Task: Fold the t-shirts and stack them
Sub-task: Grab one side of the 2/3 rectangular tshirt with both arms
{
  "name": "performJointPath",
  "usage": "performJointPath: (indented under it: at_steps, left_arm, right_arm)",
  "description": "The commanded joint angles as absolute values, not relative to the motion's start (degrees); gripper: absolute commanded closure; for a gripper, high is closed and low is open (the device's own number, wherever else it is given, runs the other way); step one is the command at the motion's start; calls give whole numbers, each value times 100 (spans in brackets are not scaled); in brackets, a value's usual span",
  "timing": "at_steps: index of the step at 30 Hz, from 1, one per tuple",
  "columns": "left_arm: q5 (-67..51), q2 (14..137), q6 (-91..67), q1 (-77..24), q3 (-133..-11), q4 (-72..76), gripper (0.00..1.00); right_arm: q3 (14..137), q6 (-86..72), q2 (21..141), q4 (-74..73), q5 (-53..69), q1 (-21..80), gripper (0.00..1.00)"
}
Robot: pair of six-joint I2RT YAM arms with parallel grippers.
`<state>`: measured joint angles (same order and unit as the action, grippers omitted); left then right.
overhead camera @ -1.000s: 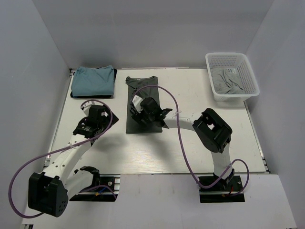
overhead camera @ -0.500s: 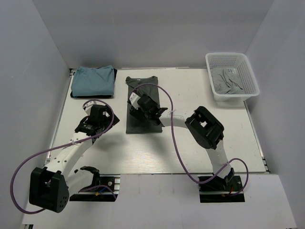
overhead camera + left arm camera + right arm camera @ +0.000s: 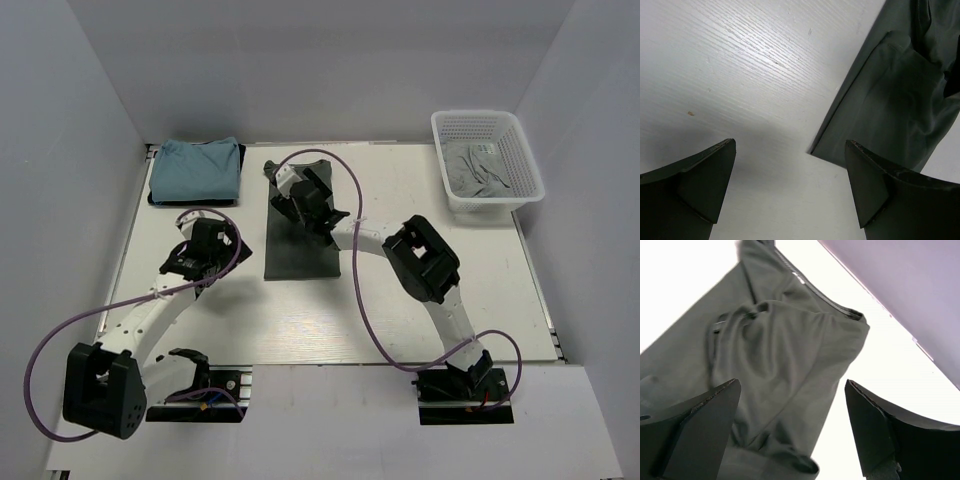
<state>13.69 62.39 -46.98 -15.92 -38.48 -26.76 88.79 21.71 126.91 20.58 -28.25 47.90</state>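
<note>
My left gripper is to go down toward the right in the top view next, onto the t-shirt's closest hem corner, because that corner lies flat and uncovered beside bare table.
A dark grey-green t-shirt (image 3: 303,245) lies on the table as a long narrow strip, collar toward the back wall. My right gripper (image 3: 300,192) hovers over its upper part, open and empty; the right wrist view shows the collar end (image 3: 785,330) between the open fingers. My left gripper (image 3: 207,252) is open and empty over bare table left of the shirt's lower left corner (image 3: 815,150). A folded light teal-blue t-shirt (image 3: 196,168) lies at the back left on something dark. Paler grey shirts (image 3: 478,168) lie in the basket.
A white mesh basket (image 3: 520,155) stands at the back right. The table (image 3: 420,290) is white, with grey walls close on three sides. Purple cables loop from both arms over the table.
My right gripper has moved up along the dark shirt from its middle toward the collar end. My left gripper has shifted slightly, staying left of the shirt.
</note>
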Motion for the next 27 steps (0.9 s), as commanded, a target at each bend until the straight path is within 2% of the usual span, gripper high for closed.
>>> performJointPath:
  at_steps: [1,5,6,8,9,10,12,16,18,21,27]
  left_arm:
    - [1179,6301,-4588,-1582,-4096,-2567,0]
    - [801,6643,-4299,-1635,-4148,-2382,0]
    - [722,6740,-4202,-1713,-4201,-2225,0]
    - [73,6960,-3790,-1714,-4263,-2093,0]
    - [-173,7257,-3666,-1714,-4376,-2022,0]
    - [-620,7425,-3595,-1766,-4447,-2021,0]
    - [-921,7724,-3516,-1767,-4639,-2083,0]
    - [-1002,8077,-3463,-1819,-4693,-2285,0]
    - [-1002,8130,-3463,-1819,-4579,-2233,0]
    - [-1002,8182,-3463,-1872,-4403,-2171,11]
    - [-897,8454,-3516,-1925,-4245,-2039,38]
  right_arm:
    - [9220,2189,12736,2163,-2988,4693,10]
    - [8659,1243,12034,1820,-2620,4632,10]
    - [8292,804,11475,1419,-2506,4632,10]
    - [8157,-128,11120,586,-2233,4519,10]
    - [7904,-1115,10640,293,-1676,4474,10]
    - [7771,-1403,10496,-389,-1426,4456,10]
    - [7218,-2192,9944,-614,-665,4360,10]
    - [5867,-2882,9344,-844,-107,4307,10]
    - [5644,-3075,9185,-765,-62,4289,10]
    - [5327,-3208,9097,-773,193,4272,10]
    - [5063,-3243,9298,-519,571,4280,17]
